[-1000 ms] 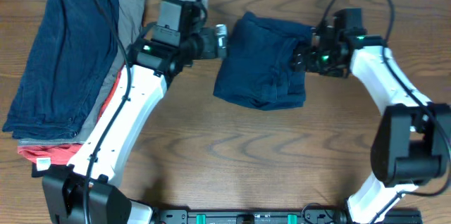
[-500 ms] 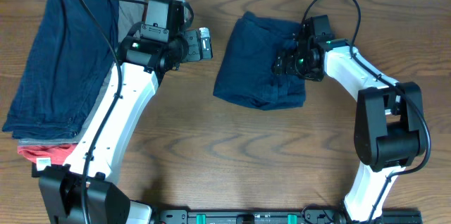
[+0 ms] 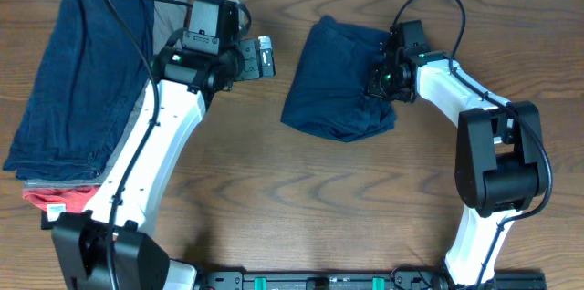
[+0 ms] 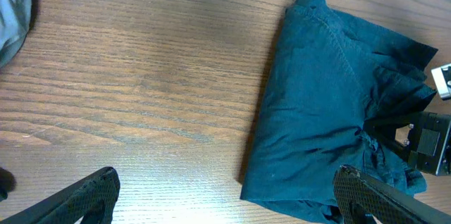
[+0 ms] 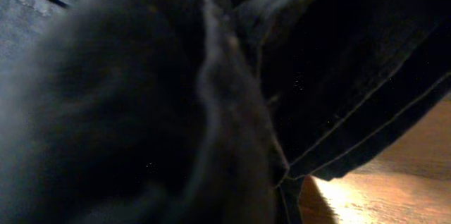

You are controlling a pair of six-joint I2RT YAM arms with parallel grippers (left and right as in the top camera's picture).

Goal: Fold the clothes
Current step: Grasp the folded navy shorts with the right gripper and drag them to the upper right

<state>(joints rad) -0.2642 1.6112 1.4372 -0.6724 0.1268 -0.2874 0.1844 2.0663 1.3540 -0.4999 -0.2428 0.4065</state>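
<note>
The bare far tabletop is to the right of my right gripper in the overhead view, so my right gripper needs to move the shorts that way next and let go of them.
A pair of navy shorts lies folded on the table, back of centre. My right gripper is at its right edge, shut on bunched cloth there. In the right wrist view dark fabric fills the frame and hides the fingers. My left gripper hovers open just left of the shorts, apart from them. Its view shows the shorts ahead to the right, with the left fingertip over bare wood, the right one overlapping the shorts and their near corner showing between the two. The right gripper also shows there at the shorts' far edge.
A stack of folded clothes, navy on top with grey and orange-red beneath, lies along the left side. The wooden table runs to the front between the two arm bases. A grey garment corner shows in the left wrist view.
My right gripper has shut on the shorts' right edge, tugging them slightly to the right. The left gripper drew back to the left of the shorts and has since stayed still.
</note>
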